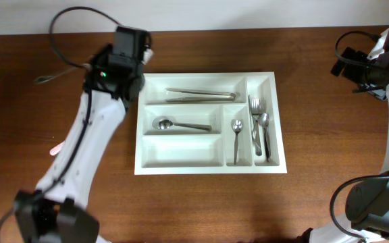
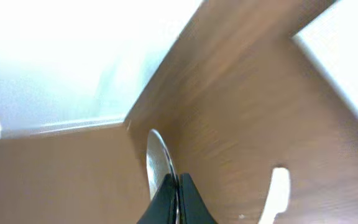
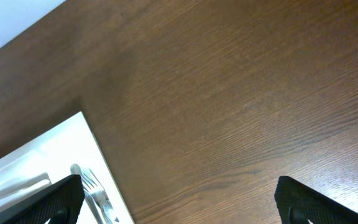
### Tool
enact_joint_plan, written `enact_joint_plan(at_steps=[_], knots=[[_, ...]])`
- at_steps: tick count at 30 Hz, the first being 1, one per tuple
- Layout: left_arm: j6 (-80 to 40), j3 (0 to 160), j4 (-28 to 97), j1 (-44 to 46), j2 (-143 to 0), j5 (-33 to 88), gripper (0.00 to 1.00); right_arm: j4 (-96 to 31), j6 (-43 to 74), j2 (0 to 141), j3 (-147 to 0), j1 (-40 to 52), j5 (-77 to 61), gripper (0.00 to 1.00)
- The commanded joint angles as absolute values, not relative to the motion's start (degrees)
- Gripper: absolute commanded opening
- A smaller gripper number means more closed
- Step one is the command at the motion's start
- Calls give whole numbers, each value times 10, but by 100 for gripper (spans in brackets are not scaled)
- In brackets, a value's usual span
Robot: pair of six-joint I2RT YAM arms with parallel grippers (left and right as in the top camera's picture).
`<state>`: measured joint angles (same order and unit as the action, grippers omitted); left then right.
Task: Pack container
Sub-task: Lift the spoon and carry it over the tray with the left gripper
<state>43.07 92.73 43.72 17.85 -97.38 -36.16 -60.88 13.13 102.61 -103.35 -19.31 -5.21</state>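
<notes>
I will swing my left gripper back over the tray (image 1: 147,158) next, then lower the round-ended silver piece into the tray's middle section, which already has a similar spoon.
The white cutlery tray (image 1: 147,158) lies mid-table. It holds two long silver pieces (image 1: 201,94) in the top compartment, a spoon (image 1: 181,125) in the middle one, a small spoon (image 1: 236,138) and forks (image 1: 257,121) in the narrow ones. The bottom long compartment has nothing in it. My left gripper (image 2: 178,186) is shut on a thin silver piece of cutlery (image 2: 157,155) above the wood; the view is blurred. In the overhead view the left wrist (image 1: 121,67) hovers at the tray's far left corner. My right gripper (image 3: 179,208) is open and empty over bare wood right of the tray (image 3: 55,155).
A cable (image 1: 59,27) loops over the table behind the left arm. The table's far edge meets a white wall (image 2: 55,56). A small white shape (image 2: 278,193) shows at the bottom of the left wrist view. The right arm (image 1: 373,64) sits at the far right edge.
</notes>
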Motion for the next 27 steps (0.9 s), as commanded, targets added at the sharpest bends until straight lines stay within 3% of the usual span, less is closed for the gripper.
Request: enact_joint_plan(at_steps=[1,13,27], knots=[[472,933,466,233,-957,-232,2,-607,129,1023,-1045,-195,-53,99],[404,896,479,408,-1040,-184,2,-607,130,1023,-1045,-195,-53,99],[347,896,425,426,-1169,-218,2,-607,129,1023,-1045,-195,-53,99]])
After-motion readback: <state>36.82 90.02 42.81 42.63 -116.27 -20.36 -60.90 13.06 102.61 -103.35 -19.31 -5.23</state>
